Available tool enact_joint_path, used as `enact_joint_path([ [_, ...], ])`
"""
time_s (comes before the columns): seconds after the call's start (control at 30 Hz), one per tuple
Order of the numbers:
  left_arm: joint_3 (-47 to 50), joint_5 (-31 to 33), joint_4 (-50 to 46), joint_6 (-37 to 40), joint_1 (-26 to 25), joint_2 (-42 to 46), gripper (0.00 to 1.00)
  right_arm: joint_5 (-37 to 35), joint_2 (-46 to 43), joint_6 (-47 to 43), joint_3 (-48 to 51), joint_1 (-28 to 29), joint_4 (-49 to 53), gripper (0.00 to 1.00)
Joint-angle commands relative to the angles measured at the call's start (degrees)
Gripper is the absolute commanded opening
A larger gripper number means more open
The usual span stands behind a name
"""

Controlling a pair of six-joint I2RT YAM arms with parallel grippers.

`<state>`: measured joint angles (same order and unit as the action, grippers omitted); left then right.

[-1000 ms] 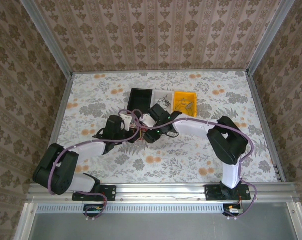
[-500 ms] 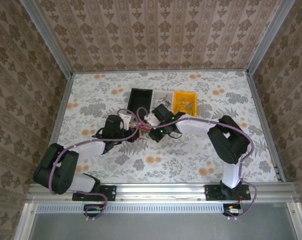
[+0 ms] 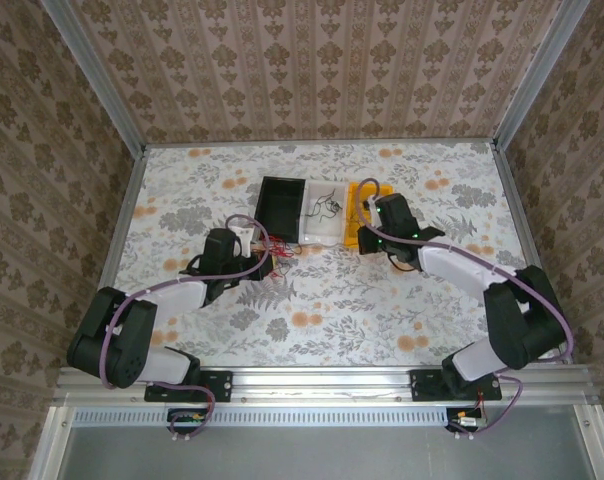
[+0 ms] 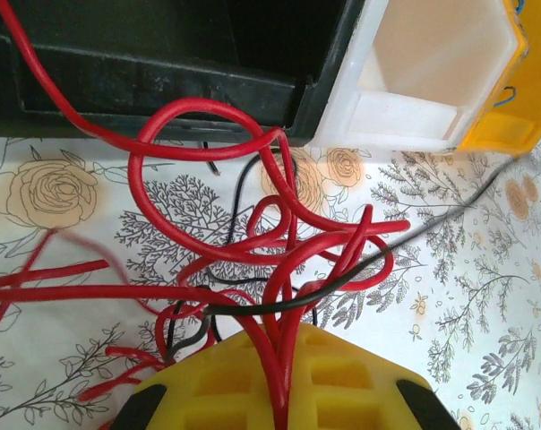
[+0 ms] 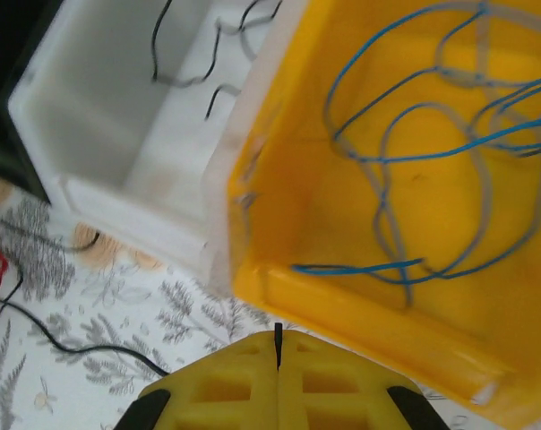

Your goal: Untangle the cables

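The red pieces of cable are on the tabletop close below. My left gripper should first turn and go down, away from the white bin, to release them.
The cables (image 4: 253, 242) are a tangle of thin red loops with some black strands, lying on the floral table in front of the bins. My left gripper (image 4: 284, 339) is shut on several red strands of that tangle, seen from above just left of the bundle (image 3: 279, 255). My left gripper (image 3: 268, 263) holds low over the table. One black cable (image 4: 450, 215) runs taut up and to the right. My right gripper (image 5: 278, 339) is shut on a black cable end (image 5: 278, 344) near the yellow bin's front wall. From above, the right gripper (image 3: 366, 242) sits to the right of the tangle.
Three bins stand in a row at the back: a black bin (image 3: 280, 205), a white bin (image 3: 327, 225) holding black wires (image 5: 226, 36), and a yellow bin (image 5: 360, 296) holding blue wires (image 5: 432, 161). Metal frame rails edge the table (image 3: 382, 310).
My right gripper has shut on a black cable at the tangle and swung right and back to the yellow bin, drawing the cable out. The left gripper has stayed shut, almost unmoved.
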<state>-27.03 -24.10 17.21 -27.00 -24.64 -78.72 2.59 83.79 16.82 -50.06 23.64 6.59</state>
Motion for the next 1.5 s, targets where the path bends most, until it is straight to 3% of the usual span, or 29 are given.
enact_joint_path([
  [0.0,0.7,0.7,0.1,-1.2,0.7,-0.2,0.00,-10.4,-6.2,3.1,-0.7,-0.7,-0.7,0.00],
  [0.37,2.4,8.5,-4.4,-3.6,1.3,0.9,0.00,-25.1,-20.4,-0.4,-7.9,-9.6,0.1,0.00],
  [0.67,2.9,14.9,-8.2,-6.1,2.8,0.2,0.28,-26.8,-25.7,-3.1,-13.6,-12.2,-2.9,0.00],
  [1.0,2.6,19.9,-12.1,-9.2,4.4,-3.4,0.24,-26.9,-29.4,-8.0,-17.9,-13.3,-7.8,0.00],
  [1.17,0.7,19.2,-13.3,-9.4,4.8,-6.7,0.00,-19.7,-28.4,-7.2,-20.3,-13.7,-7.0,0.00],
  [1.3,-1.4,20.5,-15.6,-9.7,4.8,-9.3,0.00,-7.8,-25.9,-5.5,-22.7,-13.7,-7.5,0.00],
  [1.47,-2.5,20.0,-15.9,-9.9,4.9,-11.9,0.00,1.7,-23.4,-3.6,-25.9,-13.6,-10.6,0.00],
])
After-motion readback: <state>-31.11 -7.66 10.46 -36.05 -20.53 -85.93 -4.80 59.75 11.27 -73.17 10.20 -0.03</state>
